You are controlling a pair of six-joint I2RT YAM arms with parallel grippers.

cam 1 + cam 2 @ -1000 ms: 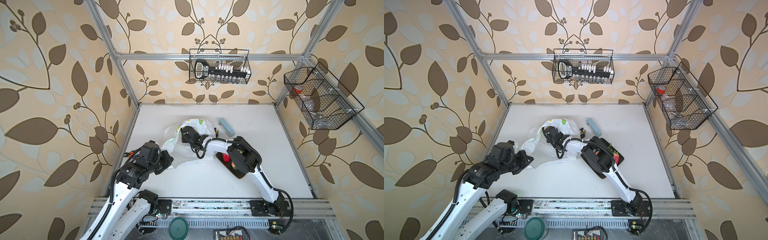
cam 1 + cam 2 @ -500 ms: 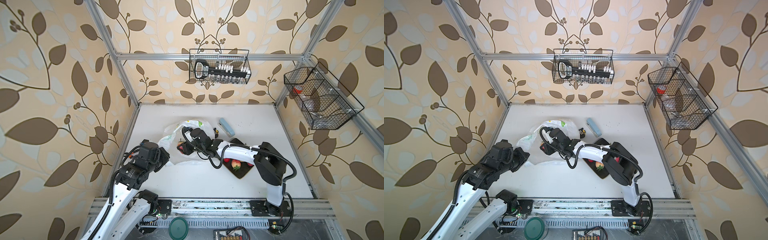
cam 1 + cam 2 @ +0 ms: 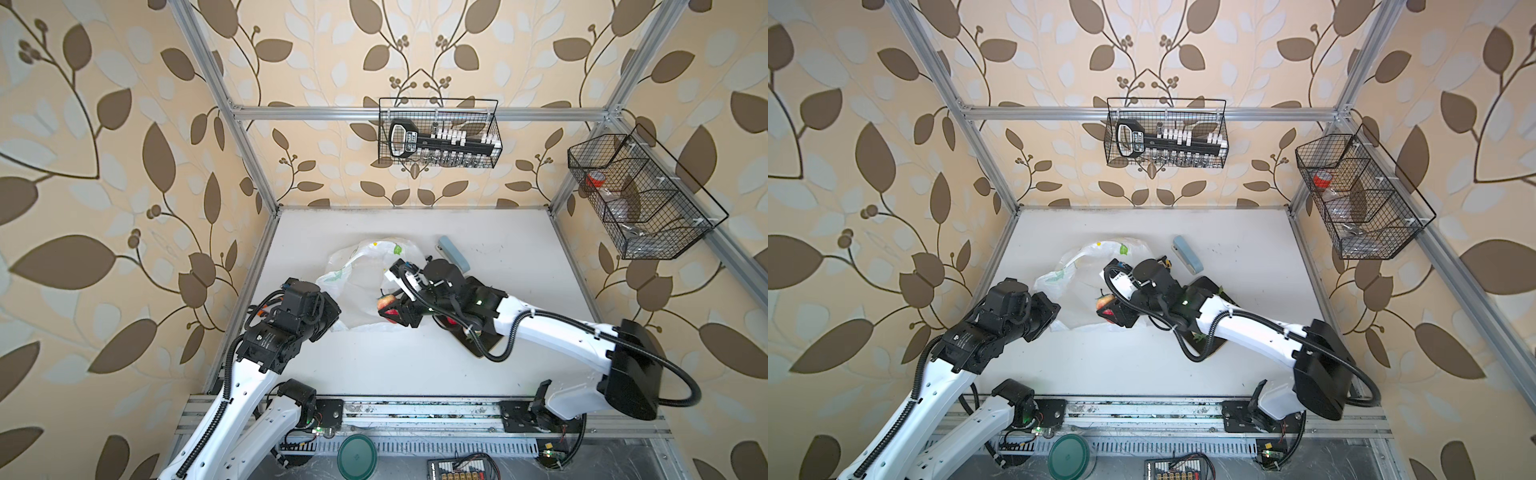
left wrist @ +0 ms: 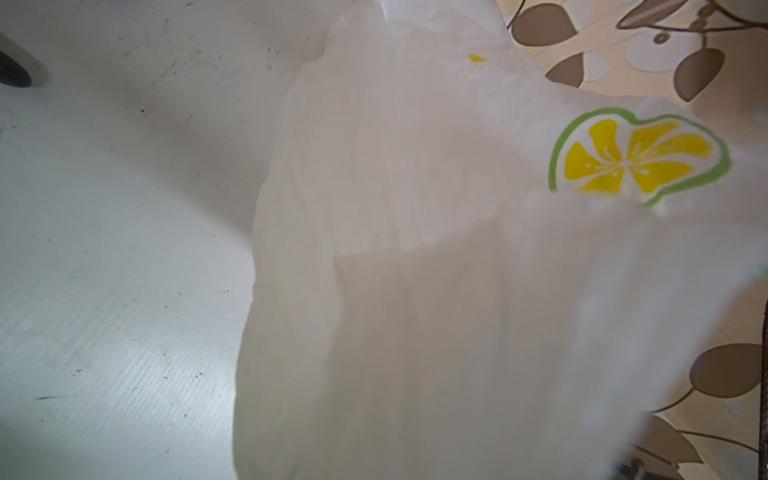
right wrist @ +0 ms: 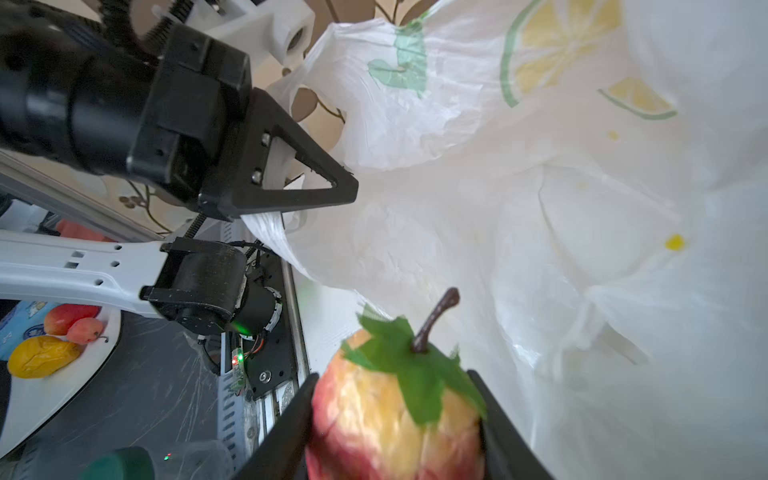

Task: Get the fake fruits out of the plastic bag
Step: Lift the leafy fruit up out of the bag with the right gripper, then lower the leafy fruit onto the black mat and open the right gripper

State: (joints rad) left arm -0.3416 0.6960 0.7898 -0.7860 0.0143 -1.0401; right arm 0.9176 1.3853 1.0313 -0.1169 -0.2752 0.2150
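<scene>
The right gripper swings away from the bag's opening next and lowers over the dark board's far corner to release the fruit, since that board already holds fruit.
The translucent white plastic bag [image 3: 361, 274] [image 3: 1077, 272], printed with lemon slices, lies crumpled in the middle of the table. My left gripper [image 3: 332, 321] [image 5: 349, 192] is shut on the bag's near edge and holds it up. In the left wrist view the bag [image 4: 415, 208] hides the jaws. My right gripper [image 3: 390, 311] [image 3: 1111, 312] [image 5: 392, 376] is shut on a red-and-yellow fake fruit [image 3: 385, 301] [image 3: 1104, 301] [image 5: 395, 415] with a green leaf and brown stem, just outside the bag's mouth [image 5: 540, 187].
A dark board [image 3: 484, 350] [image 3: 1208, 347] lies under my right arm, its contents mostly hidden. A blue-grey block [image 3: 453, 252] [image 3: 1187, 254] lies behind it. Wire baskets [image 3: 438, 137] [image 3: 640, 195] hang on the walls. A white plate [image 5: 25, 399] with more fruits sits off the table.
My right gripper has drawn back out of the bag with the fruit, toward the right and front, and its arm has swung outward. The left gripper has kept its hold on the bag.
</scene>
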